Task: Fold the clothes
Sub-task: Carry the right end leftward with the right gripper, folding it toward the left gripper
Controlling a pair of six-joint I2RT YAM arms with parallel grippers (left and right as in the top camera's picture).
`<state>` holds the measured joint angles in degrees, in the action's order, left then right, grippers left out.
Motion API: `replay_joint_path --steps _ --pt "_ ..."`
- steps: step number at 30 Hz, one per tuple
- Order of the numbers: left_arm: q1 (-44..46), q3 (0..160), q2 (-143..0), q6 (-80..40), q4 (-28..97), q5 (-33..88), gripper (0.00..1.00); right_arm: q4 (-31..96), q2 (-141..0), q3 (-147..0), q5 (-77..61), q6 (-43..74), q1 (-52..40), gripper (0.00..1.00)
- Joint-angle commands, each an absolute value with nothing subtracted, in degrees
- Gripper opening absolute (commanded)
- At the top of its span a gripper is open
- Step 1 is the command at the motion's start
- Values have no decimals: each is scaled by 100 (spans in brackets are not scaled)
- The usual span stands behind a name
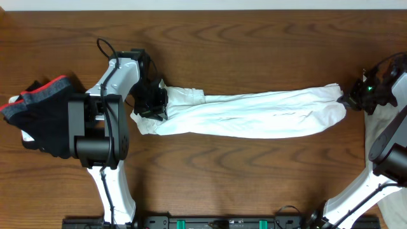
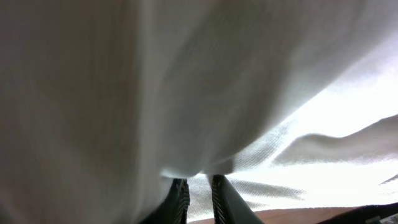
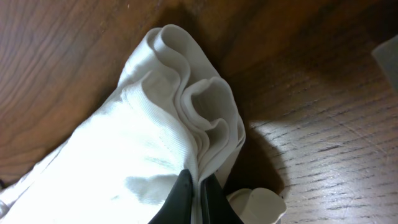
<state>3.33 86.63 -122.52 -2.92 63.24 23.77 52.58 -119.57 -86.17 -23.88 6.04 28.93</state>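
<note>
The garment lies stretched long. My right gripper will next lift, swing to the left in the overhead view and let go of the garment's end over the garment's middle (image 1: 222,116).
A white garment (image 1: 254,114) lies stretched in a long bunched band across the wooden table. My left gripper (image 1: 152,102) is shut on its left end, where folds bunch up. In the left wrist view the white cloth (image 2: 186,81) fills nearly the whole frame and drapes over the jaws (image 2: 198,186). My right gripper (image 1: 351,98) is shut on the garment's right end. In the right wrist view the jaws (image 3: 198,186) pinch several stacked layers of the white fabric (image 3: 137,155) just above the table.
A pile of dark clothes with a red and grey band (image 1: 41,111) lies at the far left edge beside the left arm. A pale cloth (image 1: 385,124) lies at the right edge by the right arm. The wooden table (image 1: 254,172) shows in front.
</note>
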Motion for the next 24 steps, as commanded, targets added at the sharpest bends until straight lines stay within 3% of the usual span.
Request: replay_joint_path --steps 1,8,11,14,24 --pt "329 8737 -12239 -237 6486 2331 17 5240 -11926 -8619 -2401 473 2877 1" --pt "327 8952 -11489 -237 6549 2329 17 5658 -11924 -9083 -2349 456 3251 1" --pt "311 8949 -11115 -239 6549 2327 34 5955 -11902 -9336 -2320 336 3365 1" --pt "290 8949 -10901 -237 6584 2327 37 6261 -11775 -9574 -2224 233 3339 1" --pt "167 8949 -10857 -471 6707 2324 36 6851 -10779 -9760 -1538 141 1981 1"
